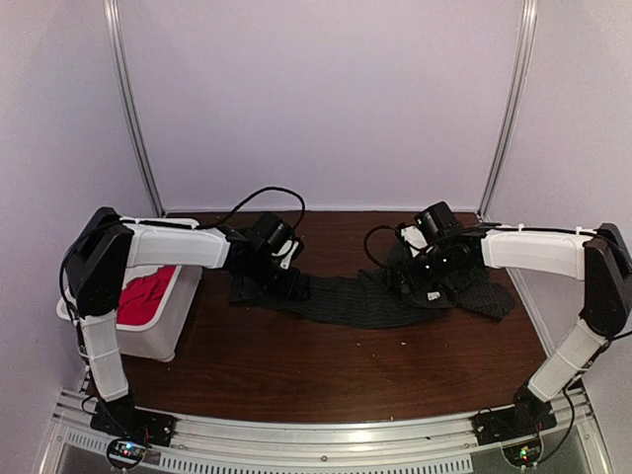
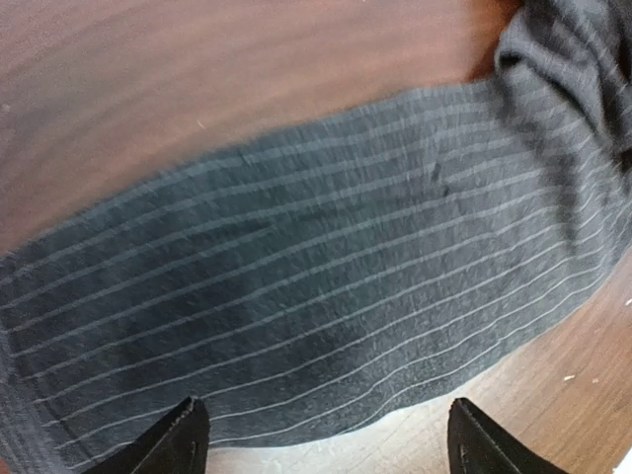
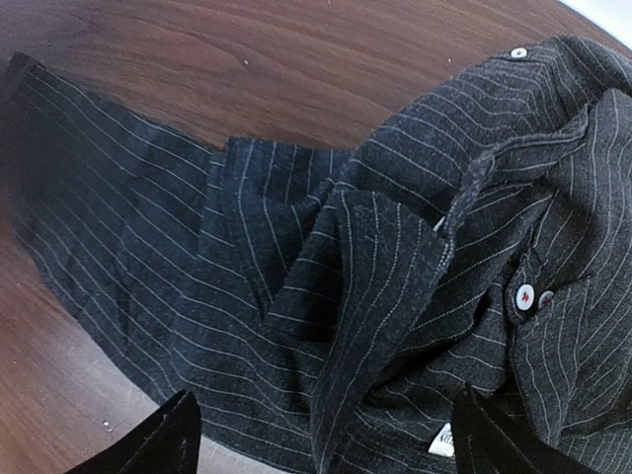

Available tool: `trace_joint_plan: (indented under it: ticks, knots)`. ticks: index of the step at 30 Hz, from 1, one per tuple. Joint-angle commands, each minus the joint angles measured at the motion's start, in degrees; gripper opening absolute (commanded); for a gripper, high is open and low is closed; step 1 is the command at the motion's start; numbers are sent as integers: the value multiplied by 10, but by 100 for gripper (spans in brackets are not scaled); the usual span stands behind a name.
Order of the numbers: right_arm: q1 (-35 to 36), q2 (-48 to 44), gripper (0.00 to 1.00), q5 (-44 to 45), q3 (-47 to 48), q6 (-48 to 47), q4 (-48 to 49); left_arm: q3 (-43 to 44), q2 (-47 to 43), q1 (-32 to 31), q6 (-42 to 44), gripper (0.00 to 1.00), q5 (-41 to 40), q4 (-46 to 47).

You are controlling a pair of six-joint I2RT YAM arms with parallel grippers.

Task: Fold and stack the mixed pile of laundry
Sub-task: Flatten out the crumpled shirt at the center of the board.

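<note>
The shirt's flat end (image 1: 263,298) (image 2: 109,390) lies below my left gripper's empty fingers on the bin's side, so next I should lower and swing them toward the bin onto it.
The dark charcoal pinstriped shirt (image 1: 365,299) lies stretched in a band across the middle of the brown table. My left gripper (image 1: 286,265) hovers over its left end. In the left wrist view the jaws (image 2: 331,444) stand wide open, with flat striped cloth (image 2: 316,276) and its hem just ahead of the fingertips and nothing between them. My right gripper (image 1: 427,278) is over the bunched collar end. Its jaws (image 3: 331,439) are open above the folded placket (image 3: 395,257), near two buttons (image 3: 524,294). The red T-shirt (image 1: 148,294) lies in the bin at the left.
A white plastic bin (image 1: 168,341) stands at the table's left edge, beside the left arm. Bare brown table (image 1: 326,365) stretches between the shirt and the arm bases. Black cables (image 1: 262,197) loop behind both wrists, and metal posts (image 1: 133,109) rise at the back corners.
</note>
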Motion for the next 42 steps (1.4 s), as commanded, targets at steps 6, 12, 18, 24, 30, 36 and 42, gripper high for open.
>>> trace_joint_plan:
  ticks: [6, 12, 18, 24, 30, 36, 42]
  knots:
    - [8, 72, 69, 115, 37, 18, -30, 66, 105, -48, -34, 85, -127, -67]
    - [10, 57, 33, 95, 76, -1, -45, 72, 139, -47, -65, 41, -167, -88]
    - [23, 2, 1, 23, 129, -33, -59, 10, 23, 5, -47, 0, -169, -36]
    - [28, -64, 0, -23, 195, -37, -77, -6, -165, 106, -20, 0, -165, -10]
    - [28, -65, 36, -52, 163, -36, -47, 72, -228, 124, 47, 0, -53, 3]
    - [28, -122, 71, -139, 75, -11, 81, 190, -213, 77, 95, 0, 130, 39]
    - [33, -108, 90, -216, 51, -10, 145, 298, -193, 67, 82, 0, 242, 80]
